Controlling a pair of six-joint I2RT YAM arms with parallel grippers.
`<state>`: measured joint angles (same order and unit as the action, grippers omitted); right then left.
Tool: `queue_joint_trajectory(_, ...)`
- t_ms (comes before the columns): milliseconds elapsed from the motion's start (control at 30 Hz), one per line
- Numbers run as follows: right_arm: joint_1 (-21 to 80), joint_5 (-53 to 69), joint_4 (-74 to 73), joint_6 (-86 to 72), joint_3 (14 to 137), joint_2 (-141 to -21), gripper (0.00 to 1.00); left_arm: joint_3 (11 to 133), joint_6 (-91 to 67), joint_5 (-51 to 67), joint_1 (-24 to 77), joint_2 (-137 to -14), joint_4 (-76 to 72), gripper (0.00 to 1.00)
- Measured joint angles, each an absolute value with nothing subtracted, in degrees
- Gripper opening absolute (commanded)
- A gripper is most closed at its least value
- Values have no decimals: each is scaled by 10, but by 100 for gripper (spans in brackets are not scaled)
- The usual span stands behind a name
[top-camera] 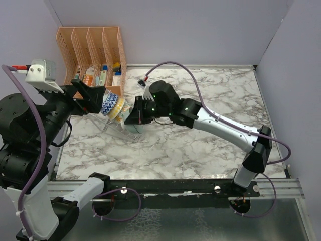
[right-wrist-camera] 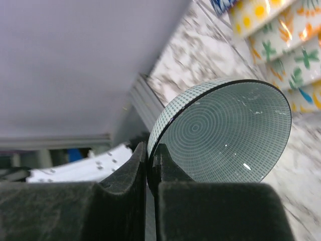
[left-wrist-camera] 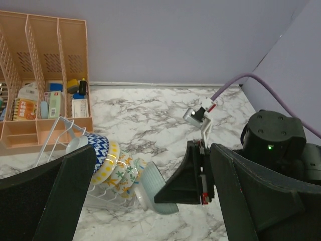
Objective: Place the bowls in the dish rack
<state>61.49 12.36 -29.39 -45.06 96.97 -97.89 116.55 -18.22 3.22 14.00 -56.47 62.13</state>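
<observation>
My right gripper moves outward past the row of bowls next. It then releases at the end of the dish rack beyond the blue-patterned bowl, since that end is empty.
My right gripper [top-camera: 134, 116] is shut on the rim of the plain teal bowl [right-wrist-camera: 225, 135] and holds it tilted on edge at the near end of the dish rack [top-camera: 119, 131]. The teal bowl [left-wrist-camera: 155, 188] is in the air, clear of a row of bowls standing in the wire rack [left-wrist-camera: 55, 133]: a blue-patterned one [left-wrist-camera: 100, 147], a yellow-dotted one [left-wrist-camera: 107, 164] and three cream floral ones [left-wrist-camera: 123, 173]. These also show in the right wrist view [right-wrist-camera: 281, 30]. My left gripper [top-camera: 94, 99] is open and empty, hovering at the rack's far-left end, its fingers [left-wrist-camera: 50, 201] wide apart.
A taller orange slotted organizer [top-camera: 93, 47] with small boxes stands at the back left against the wall, just behind the rack. The marble table [top-camera: 210, 145] stretches to the right. A purple cable [top-camera: 195, 85] loops over the right arm.
</observation>
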Motion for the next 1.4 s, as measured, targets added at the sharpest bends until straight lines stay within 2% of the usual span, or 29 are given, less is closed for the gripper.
queue_joint_trajectory(300,578,253,22,-651,964,-1066,1,1171,-182,40,140,-542,590,99)
queue_joint_trajectory(667,581,183,295,-847,988,-1204,1,1176,-183,48,140,-537,581,99)
queue_joint_trajectory(833,580,134,348,-877,1028,-1244,1,1183,-183,51,140,-537,586,99)
queue_joint_trajectory(1067,571,97,349,-883,1106,-1282,1,1203,-183,51,140,-537,588,99)
queue_joint_trajectory(1400,569,62,345,-896,1127,-1319,1,1205,-183,51,140,-537,595,99)
